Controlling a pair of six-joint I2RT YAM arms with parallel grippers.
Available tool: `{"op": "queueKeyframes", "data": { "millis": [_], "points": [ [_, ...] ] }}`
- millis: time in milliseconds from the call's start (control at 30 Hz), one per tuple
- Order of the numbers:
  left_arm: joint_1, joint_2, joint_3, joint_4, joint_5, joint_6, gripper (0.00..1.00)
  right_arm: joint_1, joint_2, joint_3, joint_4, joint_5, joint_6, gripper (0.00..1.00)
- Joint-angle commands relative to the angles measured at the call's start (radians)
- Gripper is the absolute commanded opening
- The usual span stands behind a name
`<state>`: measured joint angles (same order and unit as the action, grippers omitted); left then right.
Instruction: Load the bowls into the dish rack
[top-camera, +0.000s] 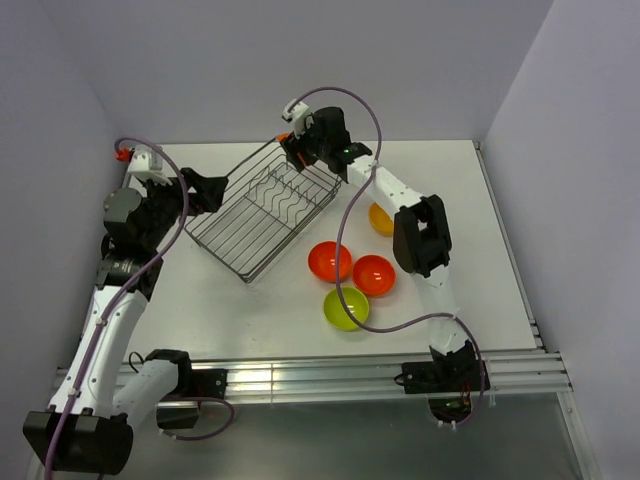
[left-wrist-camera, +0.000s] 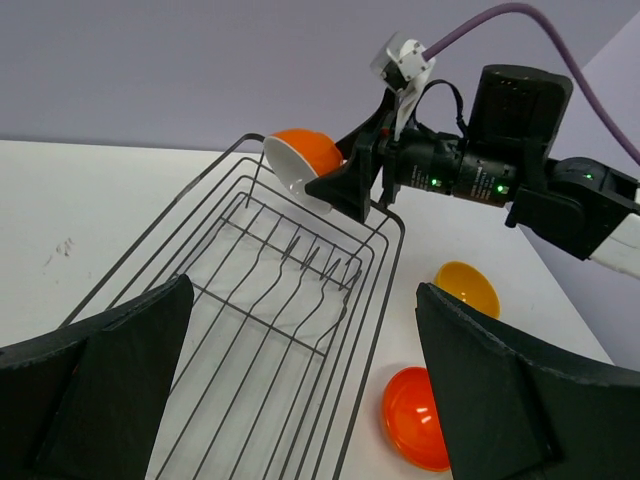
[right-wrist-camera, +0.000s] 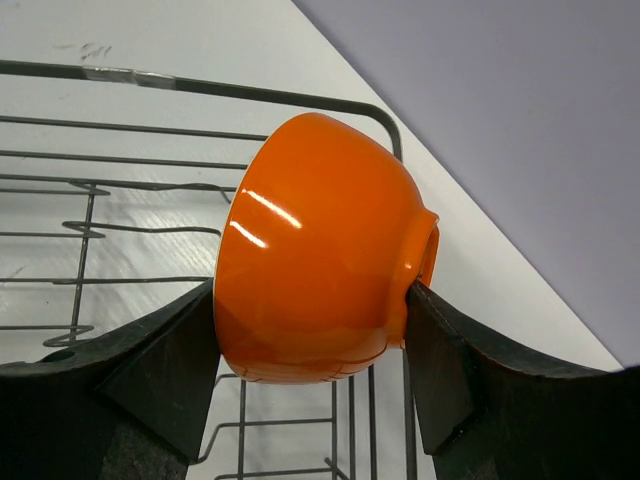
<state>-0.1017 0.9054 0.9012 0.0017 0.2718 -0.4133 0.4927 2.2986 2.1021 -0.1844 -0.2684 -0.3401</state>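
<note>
The rack's bent wires are below my right gripper and to its left in the top view. I need to lower the gripper toward them next, because the bowl hangs high.
The dish rack (top-camera: 262, 210) is a dark wire basket lying at an angle on the table. My right gripper (top-camera: 296, 146) is shut on the orange-outside, white-inside bowl (right-wrist-camera: 320, 250), held on its side above the rack's far corner. The bowl also shows in the left wrist view (left-wrist-camera: 303, 163). My left gripper (top-camera: 212, 189) is open and empty at the rack's left end, and its fingers (left-wrist-camera: 100, 380) hover above the rack (left-wrist-camera: 280, 310). A yellow-orange bowl (top-camera: 380, 218), two red-orange bowls (top-camera: 330, 261) (top-camera: 374, 275) and a lime green bowl (top-camera: 345, 308) sit on the table to the right of the rack.
The white table (top-camera: 470, 260) is walled by purple panels at the back and sides. The right arm (top-camera: 420, 235) reaches across above the bowls, with a purple cable (top-camera: 345, 290) looping over them. A metal rail (top-camera: 330, 375) runs along the near edge.
</note>
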Motion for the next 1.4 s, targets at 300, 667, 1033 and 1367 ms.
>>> {"op": "queueKeyframes", "data": {
  "millis": [300,667,1033,1367],
  "points": [
    [0.023,-0.063,-0.028,0.044,0.006,-0.007,0.99,0.075,0.048,0.061,0.122,0.061,-0.207,0.0],
    [0.028,-0.091,-0.054,0.063,0.023,-0.015,0.99,0.092,0.07,0.059,0.097,0.07,-0.283,0.0],
    [0.031,-0.109,-0.07,0.05,0.024,-0.009,0.99,0.096,0.076,0.032,0.086,0.055,-0.407,0.0],
    [0.033,-0.111,-0.073,0.046,0.041,-0.012,0.99,0.098,0.091,0.053,0.033,0.032,-0.392,0.0]
  ]
}}
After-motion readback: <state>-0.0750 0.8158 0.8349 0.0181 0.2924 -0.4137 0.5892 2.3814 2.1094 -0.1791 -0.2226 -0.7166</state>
